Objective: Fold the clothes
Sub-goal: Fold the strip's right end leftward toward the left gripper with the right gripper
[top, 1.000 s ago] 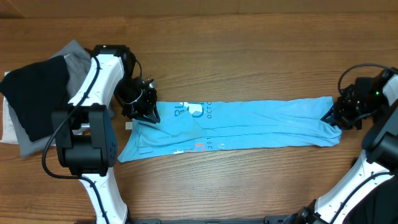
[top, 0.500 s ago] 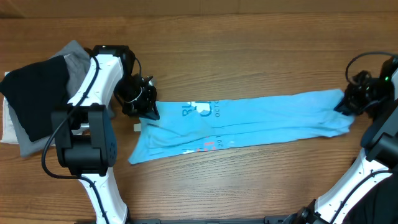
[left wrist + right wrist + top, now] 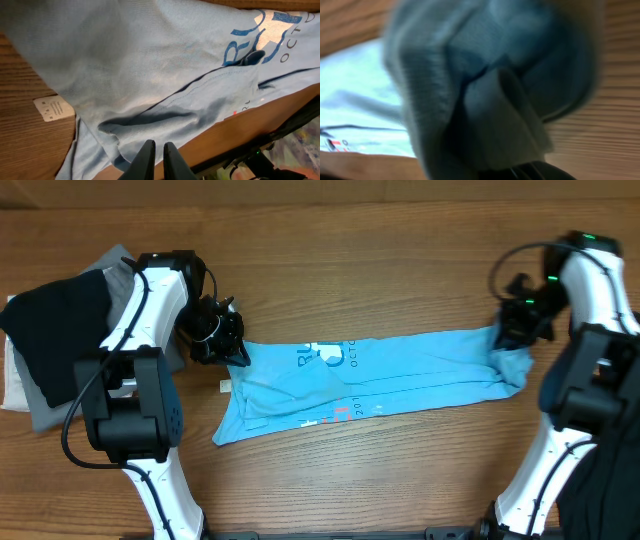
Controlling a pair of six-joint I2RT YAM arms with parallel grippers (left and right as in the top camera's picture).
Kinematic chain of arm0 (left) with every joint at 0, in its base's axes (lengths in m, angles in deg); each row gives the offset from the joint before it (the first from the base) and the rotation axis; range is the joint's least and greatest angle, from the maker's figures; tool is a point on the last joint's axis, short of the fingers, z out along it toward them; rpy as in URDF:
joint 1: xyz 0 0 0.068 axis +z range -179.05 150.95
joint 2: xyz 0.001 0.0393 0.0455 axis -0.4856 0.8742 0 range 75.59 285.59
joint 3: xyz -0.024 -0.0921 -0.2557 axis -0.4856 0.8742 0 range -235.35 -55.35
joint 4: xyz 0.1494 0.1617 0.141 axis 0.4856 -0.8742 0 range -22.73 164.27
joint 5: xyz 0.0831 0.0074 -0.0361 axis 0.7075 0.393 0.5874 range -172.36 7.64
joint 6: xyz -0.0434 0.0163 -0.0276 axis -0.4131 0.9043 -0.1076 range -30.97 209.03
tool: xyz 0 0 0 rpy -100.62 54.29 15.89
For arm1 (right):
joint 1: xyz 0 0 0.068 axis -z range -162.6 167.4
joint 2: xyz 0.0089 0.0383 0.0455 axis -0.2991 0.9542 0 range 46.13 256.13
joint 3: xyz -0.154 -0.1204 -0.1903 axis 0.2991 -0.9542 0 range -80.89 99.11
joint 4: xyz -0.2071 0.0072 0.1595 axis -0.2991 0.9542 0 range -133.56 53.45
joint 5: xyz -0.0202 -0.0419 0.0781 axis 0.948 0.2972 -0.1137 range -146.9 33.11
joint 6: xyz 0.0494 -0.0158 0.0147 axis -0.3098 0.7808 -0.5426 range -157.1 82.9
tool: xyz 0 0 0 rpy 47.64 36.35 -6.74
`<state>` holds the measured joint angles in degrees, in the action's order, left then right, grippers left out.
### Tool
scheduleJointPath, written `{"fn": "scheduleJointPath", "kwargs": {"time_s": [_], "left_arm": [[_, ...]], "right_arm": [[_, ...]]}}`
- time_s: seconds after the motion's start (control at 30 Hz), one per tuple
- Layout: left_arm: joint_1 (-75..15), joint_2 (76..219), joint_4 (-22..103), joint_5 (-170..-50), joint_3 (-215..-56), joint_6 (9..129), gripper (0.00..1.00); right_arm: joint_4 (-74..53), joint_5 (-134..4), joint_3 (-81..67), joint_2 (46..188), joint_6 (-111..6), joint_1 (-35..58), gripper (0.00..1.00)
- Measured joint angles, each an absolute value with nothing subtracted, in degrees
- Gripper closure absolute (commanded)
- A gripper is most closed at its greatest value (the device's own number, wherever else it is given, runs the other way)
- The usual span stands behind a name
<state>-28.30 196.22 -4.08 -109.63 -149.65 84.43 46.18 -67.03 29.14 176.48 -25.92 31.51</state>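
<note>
The T-shirt still lies long, so the robot's right gripper will carry its raised end to the left in the overhead view, over the T-shirt's middle (image 3: 377, 376), and release it.
The clothes in play are a sky-blue T-shirt (image 3: 400, 375) with white and pink-red lettering. It lies as a long strip across the table. My left gripper (image 3: 236, 356) sits at the strip's upper left corner. In the left wrist view its fingertips (image 3: 158, 145) are closed to a thin slit on the T-shirt's (image 3: 150, 75) edge. My right gripper (image 3: 508, 340) is shut on the strip's right end, which is raised and bunched. Blue cloth (image 3: 485, 75) fills the middle of the right wrist view and hides all but the dark finger bases (image 3: 545, 172).
A pile of black, grey and white garments (image 3: 50, 340) lies at the far left. A small white label (image 3: 225, 386) rests on the wood beside the shirt's left edge, the same label (image 3: 52, 107) showing in the left wrist view. Both arm bases stand along the front edge.
The right gripper first pulled the shirt's right end to the right, then lifted it up and back to the left. The shirt's lower left corner slid right. The left gripper barely moved.
</note>
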Motion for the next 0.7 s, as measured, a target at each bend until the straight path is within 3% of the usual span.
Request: {"fn": "scheduleJointPath", "kwargs": {"time_s": [0.33,0.7], "left_arm": [[-28.3,196.2,-3.9,-109.6,-149.7,83.6,0.89],[-28.3,196.2,-3.9,-109.6,-149.7,83.4,0.89]], "right_arm": [[49.6,-64.9,29.1,176.5,-32.4,13.6,0.96],[49.9,-64.3,29.1,176.5,-38.4,1.0,0.96]]}}
